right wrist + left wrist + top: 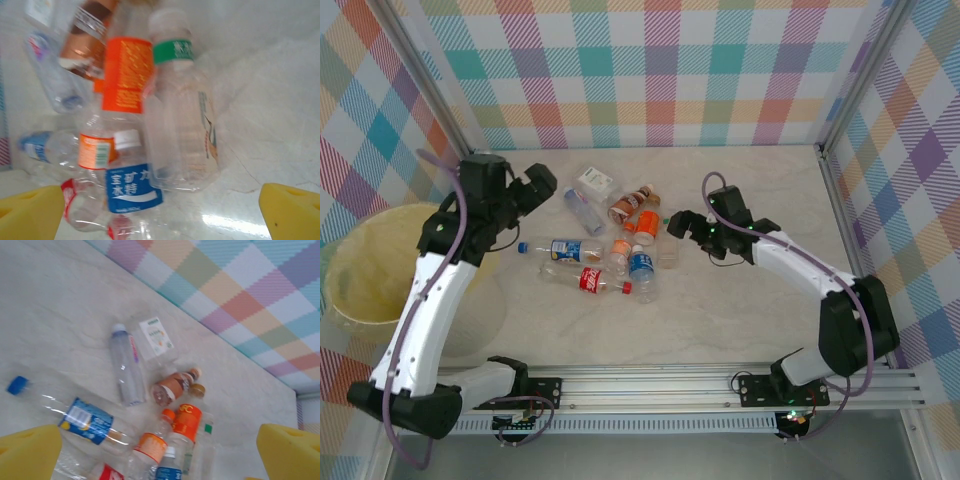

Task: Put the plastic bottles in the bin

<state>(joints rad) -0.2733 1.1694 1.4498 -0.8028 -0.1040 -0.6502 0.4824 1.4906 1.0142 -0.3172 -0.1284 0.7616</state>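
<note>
Next, my right gripper lowers over the clear green-banded bottle's body [667, 252] [181, 127], one finger on each side. It picks this spot since that bottle lies at the pile's edge beside bare table.
Several plastic bottles [605, 245] lie clustered mid-table: a red-labelled one [592, 282], a blue-labelled one [563, 249], an orange-labelled one [648, 221] and a brown one [630, 203]. The pale yellow bin [375, 270] stands at the far left, partly behind my left arm. My left gripper [535, 185] hovers open just left of the pile; from its wrist I see the blue-labelled bottle [82, 420] and the orange one [186, 422] beyond its yellow pads [27, 452]. My right gripper [682, 225] is open at the pile's right edge, facing a clear green-banded bottle [182, 115].
Checked cloth walls [660, 70] close off the back and both sides. A metal rail [720, 385] runs along the near edge between the arm bases. Bare table lies right of the pile [770, 190] and in front of it.
</note>
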